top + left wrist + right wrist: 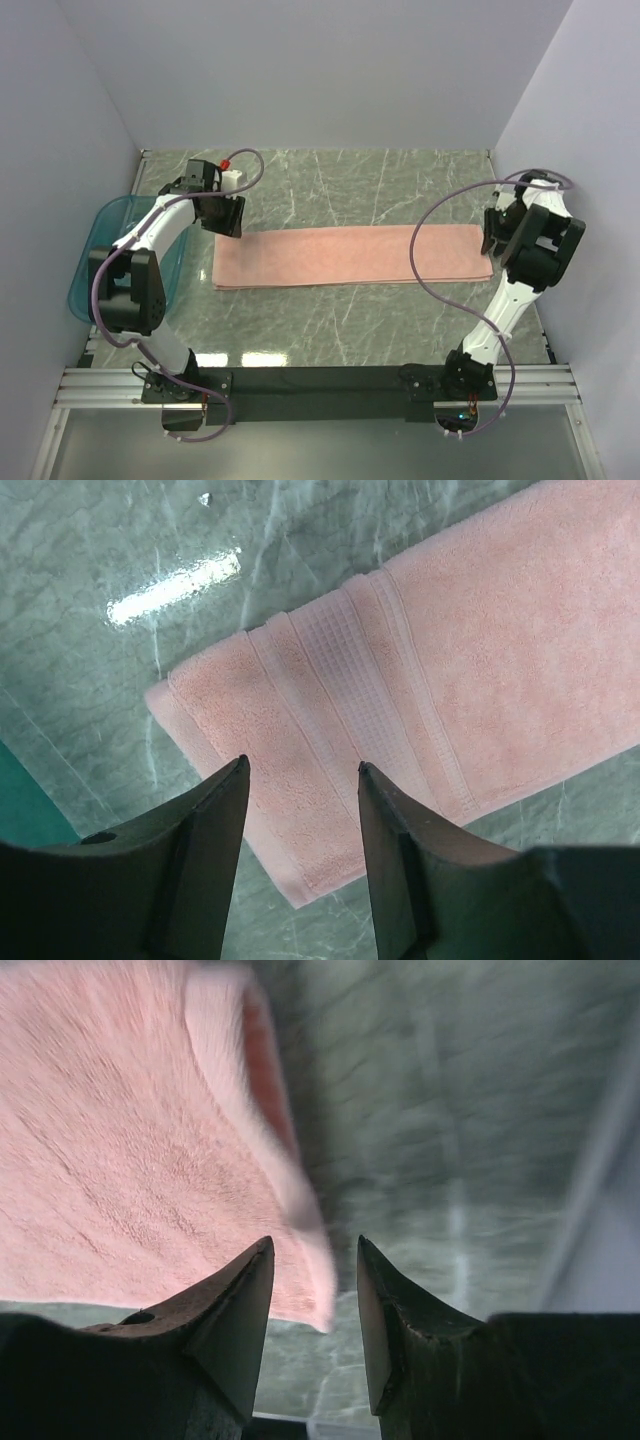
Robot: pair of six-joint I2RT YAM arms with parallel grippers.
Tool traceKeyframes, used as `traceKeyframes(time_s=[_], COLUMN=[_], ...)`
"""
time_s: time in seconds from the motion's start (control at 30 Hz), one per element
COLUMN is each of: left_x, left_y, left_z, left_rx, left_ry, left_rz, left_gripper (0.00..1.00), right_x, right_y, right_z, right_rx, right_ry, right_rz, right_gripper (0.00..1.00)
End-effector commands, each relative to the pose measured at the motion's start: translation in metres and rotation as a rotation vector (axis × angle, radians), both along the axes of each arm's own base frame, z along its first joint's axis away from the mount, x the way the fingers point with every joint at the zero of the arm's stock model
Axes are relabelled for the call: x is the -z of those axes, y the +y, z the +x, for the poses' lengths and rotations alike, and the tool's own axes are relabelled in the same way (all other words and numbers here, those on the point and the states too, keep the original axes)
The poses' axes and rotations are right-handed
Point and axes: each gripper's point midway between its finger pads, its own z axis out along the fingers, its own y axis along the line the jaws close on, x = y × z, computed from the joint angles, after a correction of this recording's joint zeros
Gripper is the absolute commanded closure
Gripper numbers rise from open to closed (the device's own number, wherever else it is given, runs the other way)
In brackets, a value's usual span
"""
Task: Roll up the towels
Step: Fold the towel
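Note:
My right gripper should lower a little next over the towel's raised hem (489, 265) (318, 1274) and close there, since it shows between my open fingers beside the towel's near corner.
The salmon-pink towel (350, 257) lies flat as a long folded strip across the middle of the green marbled table. My left gripper (226, 220) hovers open over the towel's left end, whose woven border band shows in the left wrist view (400, 680) between and beyond my fingers (215, 820). My right gripper (492, 238) is open at the towel's right end; in the right wrist view the towel's corner edge (150, 1160) is a little raised and blurred, just off my left finger (245, 1300). Neither gripper holds anything.
A teal translucent tray (100, 250) sits at the table's left edge, beside the left arm. Grey walls close in left, back and right. A black rail (320, 380) with the arm bases runs along the near edge. Purple cables loop from both arms.

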Motion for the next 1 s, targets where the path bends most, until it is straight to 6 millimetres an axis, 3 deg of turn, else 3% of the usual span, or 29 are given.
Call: traceKeyframes(time_s=[0.0, 0.13, 0.27, 0.43, 0.5, 0.53, 0.57, 0.67, 0.87, 0.97], left_x=[-0.011, -0.010, -0.011, -0.008, -0.008, -0.008, -0.008, -0.010, -0.013, -0.015], left_y=[-0.005, -0.006, -0.004, -0.002, -0.002, -0.003, -0.003, -0.003, -0.001, 0.001], left_z=[-0.003, -0.005, -0.005, -0.006, -0.006, -0.005, -0.005, -0.004, -0.004, -0.003], left_rx=[0.027, 0.028, 0.032, 0.032, 0.026, 0.026, 0.023, 0.016, -0.015, -0.032], left_ry=[-0.023, -0.022, -0.028, -0.024, -0.014, -0.013, -0.013, -0.016, -0.024, -0.028], left_rz=[-0.025, -0.033, -0.022, -0.009, -0.015, -0.016, -0.018, -0.022, -0.017, -0.015], left_gripper=[0.46, 0.46, 0.46, 0.46, 0.46, 0.46, 0.47, 0.47, 0.46, 0.45], right_x=[-0.001, 0.017, 0.030, 0.025, 0.022, 0.022, 0.019, 0.004, -0.034, -0.050], right_y=[0.014, 0.017, 0.027, 0.053, 0.059, 0.058, 0.055, 0.044, -0.013, -0.019], right_z=[-0.006, -0.011, -0.019, -0.020, -0.019, -0.019, -0.017, -0.013, -0.007, -0.001], right_rx=[0.015, 0.025, 0.023, -0.007, -0.005, -0.005, -0.004, 0.003, 0.035, 0.019], right_ry=[-0.003, 0.016, 0.051, 0.036, 0.029, 0.029, 0.022, -0.007, -0.086, -0.113], right_rz=[0.018, 0.028, 0.048, 0.120, 0.137, 0.137, 0.123, 0.102, -0.096, -0.122], right_gripper=[0.54, 0.55, 0.64, 0.74, 0.89, 0.89, 1.00, 1.00, 1.00, 1.00])
